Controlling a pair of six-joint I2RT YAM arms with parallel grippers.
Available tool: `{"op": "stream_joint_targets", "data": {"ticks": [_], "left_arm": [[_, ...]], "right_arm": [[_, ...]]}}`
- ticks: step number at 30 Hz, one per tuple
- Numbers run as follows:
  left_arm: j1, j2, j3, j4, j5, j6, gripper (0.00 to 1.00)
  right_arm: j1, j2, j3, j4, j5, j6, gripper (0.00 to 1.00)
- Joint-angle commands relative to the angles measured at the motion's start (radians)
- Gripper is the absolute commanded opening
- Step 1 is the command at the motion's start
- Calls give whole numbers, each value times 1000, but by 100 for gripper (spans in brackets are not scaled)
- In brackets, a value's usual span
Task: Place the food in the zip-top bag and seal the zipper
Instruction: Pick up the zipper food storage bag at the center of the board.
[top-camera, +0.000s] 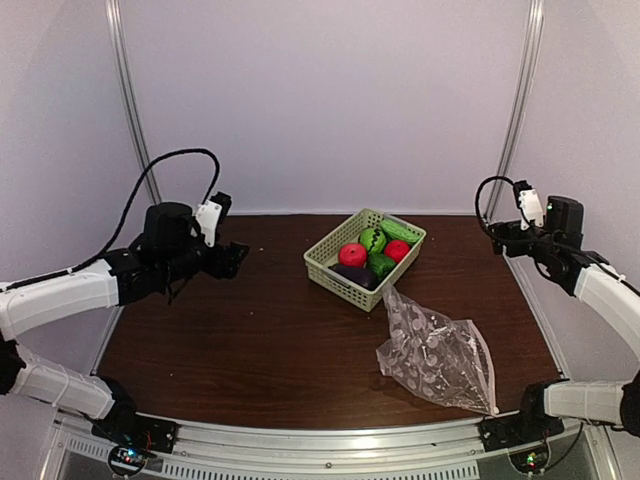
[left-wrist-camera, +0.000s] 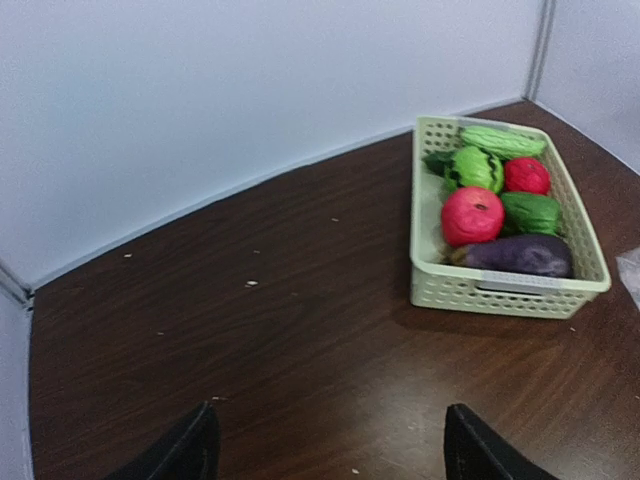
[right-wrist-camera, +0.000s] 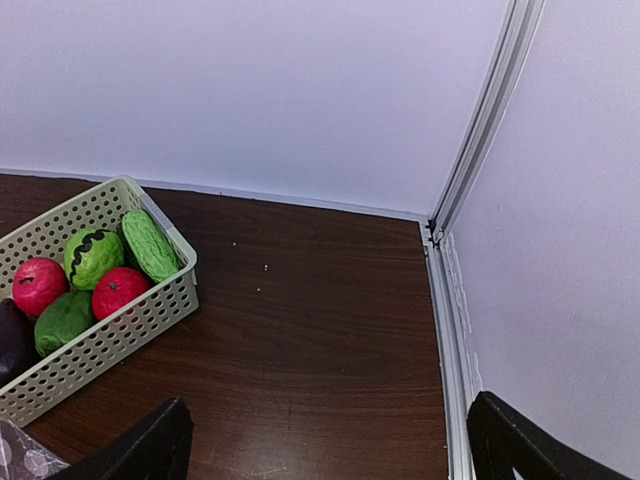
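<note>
I need to move my right gripper to the left in the top view next and down onto the basket's near rim (top-camera: 343, 279) by the purple piece, because that thin rim is uncovered.
The food sits in a pale green perforated basket (top-camera: 340, 276) at the table's middle back: two red round pieces (top-camera: 351, 254), several green pieces (top-camera: 373, 239) and a dark purple piece (top-camera: 353, 275). The basket also shows in the left wrist view (left-wrist-camera: 510, 292) and the right wrist view (right-wrist-camera: 120, 335). The clear speckled zip-top bag (top-camera: 436, 356) lies flat in front of the basket, to its right; its zipper is not distinct. My left gripper (top-camera: 238, 258) is open and empty, left of the basket. My right gripper (top-camera: 497, 238) is open and empty at the far right.
White enclosure walls close the back and sides. A metal rail (right-wrist-camera: 452, 340) runs along the table's right edge. A corner of the bag (right-wrist-camera: 25, 458) shows low in the right wrist view.
</note>
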Motion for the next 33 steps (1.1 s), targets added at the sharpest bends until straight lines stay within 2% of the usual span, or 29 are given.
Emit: {"op": "stream_joint_targets", "data": {"ticks": [1,6,10,13,16,21,24,27,30,33], "left_arm": [[-147,84,48,48,147,-54,79],[-365,244,153,43,221,-142,80],[-497,416,309,-15,261,-256,81],[-552,543,443,-100,299,-321,83],[-580,630,531,-156,298,-359,93],[-590,712,619,-189,309,-371,94],[-590,772,688,-212,357,-380,91],[-590,849,775,-284,347,-400,84],[-590,879,808,-299,347,-404,71],[-590,875,802,-298,362,-393,51]], "right_arm": [[-15,-2,-42,8,-9,-45,98],[-21,-6,-81,-16,-119,-143,99],[-23,2,-87,-21,-143,-164,99],[-24,11,-87,-30,-158,-177,99],[-25,15,-88,-34,-172,-186,99],[-27,20,-89,-41,-199,-196,98],[-27,23,-91,-39,-199,-200,98],[-28,28,-87,-42,-201,-202,98],[-28,29,-90,-43,-200,-203,98],[-28,25,-92,-40,-195,-204,98]]}}
